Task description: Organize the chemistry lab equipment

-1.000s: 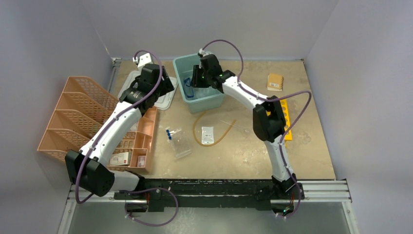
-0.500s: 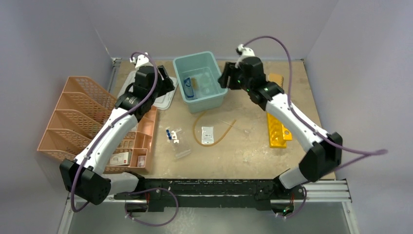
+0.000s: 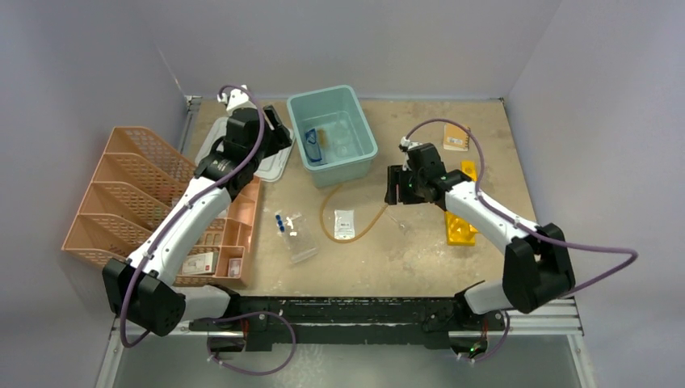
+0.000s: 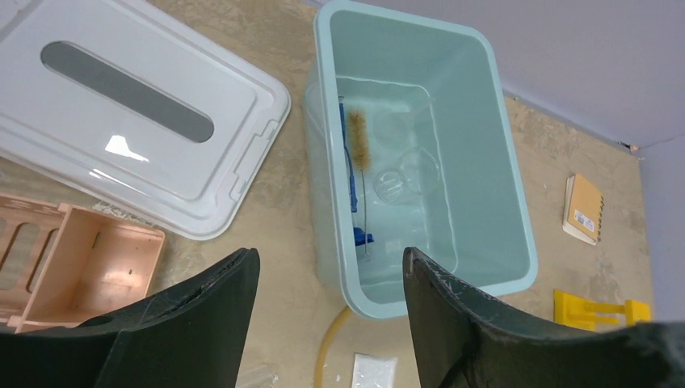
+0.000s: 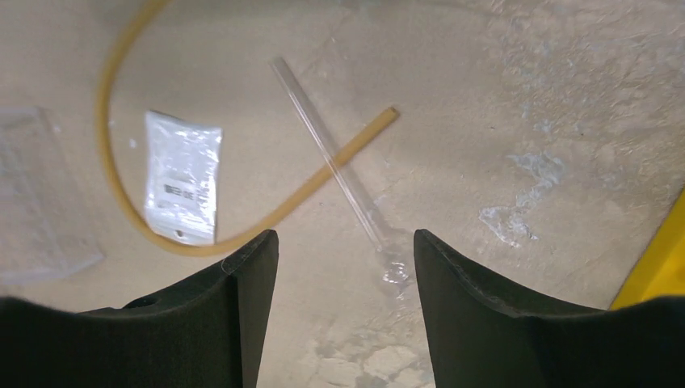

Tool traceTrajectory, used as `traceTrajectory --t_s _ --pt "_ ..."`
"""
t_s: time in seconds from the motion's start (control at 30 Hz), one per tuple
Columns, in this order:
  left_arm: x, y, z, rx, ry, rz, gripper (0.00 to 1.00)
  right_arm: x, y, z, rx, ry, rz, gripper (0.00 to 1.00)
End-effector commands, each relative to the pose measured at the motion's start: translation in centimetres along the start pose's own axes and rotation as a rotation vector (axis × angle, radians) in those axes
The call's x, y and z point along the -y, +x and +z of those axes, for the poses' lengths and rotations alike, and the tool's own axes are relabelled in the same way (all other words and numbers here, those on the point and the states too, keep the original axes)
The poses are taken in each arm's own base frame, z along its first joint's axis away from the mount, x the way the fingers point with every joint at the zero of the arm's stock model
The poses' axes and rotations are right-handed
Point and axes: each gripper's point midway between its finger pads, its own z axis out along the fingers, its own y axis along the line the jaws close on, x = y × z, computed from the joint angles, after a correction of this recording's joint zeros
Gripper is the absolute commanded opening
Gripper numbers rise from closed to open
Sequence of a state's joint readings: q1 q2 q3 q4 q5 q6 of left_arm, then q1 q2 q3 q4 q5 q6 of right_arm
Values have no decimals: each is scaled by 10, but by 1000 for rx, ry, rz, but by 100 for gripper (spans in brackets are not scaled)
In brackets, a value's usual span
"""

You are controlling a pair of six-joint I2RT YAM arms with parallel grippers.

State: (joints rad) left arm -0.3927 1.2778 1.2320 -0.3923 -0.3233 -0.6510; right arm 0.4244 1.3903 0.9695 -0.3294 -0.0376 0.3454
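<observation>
I should lower my right gripper onto the thin glass rod (image 5: 315, 127) next and close it between the rod's rounded end and the amber tubing.
My right gripper (image 3: 393, 184) is open and empty, low over the table. In the right wrist view its jaws (image 5: 346, 238) stand around the lower end of a thin glass rod (image 5: 315, 127), which crosses the amber tubing (image 5: 363, 136) beside the white packet (image 5: 182, 176). My left gripper (image 3: 279, 133) is open and empty, left of the teal bin (image 3: 367, 153). The bin holds blue-framed safety glasses (image 3: 312, 145), a brush (image 4: 358, 141) and a glass dish (image 4: 401, 179). Blue-capped tubes (image 3: 280, 221) lie in a clear bag (image 3: 300, 241).
A white lid (image 4: 137, 121) lies left of the bin. Peach organizer trays (image 3: 121, 194) stand along the left, with a small peach box (image 3: 241, 234) beside them. A yellow rack (image 3: 460, 226) lies right of my right gripper. A brown notebook (image 3: 456, 136) sits at the back right.
My right gripper has left the teal bin, swung right and come down low over the glass rod and tubing. The left arm has barely moved.
</observation>
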Motion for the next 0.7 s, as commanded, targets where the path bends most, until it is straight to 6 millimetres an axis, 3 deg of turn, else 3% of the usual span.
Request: traceTrajectory --t_s 0.0,0.37,0.67 --pt "7 -36 -3 115 -1 -40 64 6 17 15 -83 13 -82 63" --pt "1 -33 -6 112 -18 -49 64 2 37 48 -228 45 -124 44" --pt "-3 -34 -8 122 -34 -57 64 -5 48 64 -265 99 -152 37"
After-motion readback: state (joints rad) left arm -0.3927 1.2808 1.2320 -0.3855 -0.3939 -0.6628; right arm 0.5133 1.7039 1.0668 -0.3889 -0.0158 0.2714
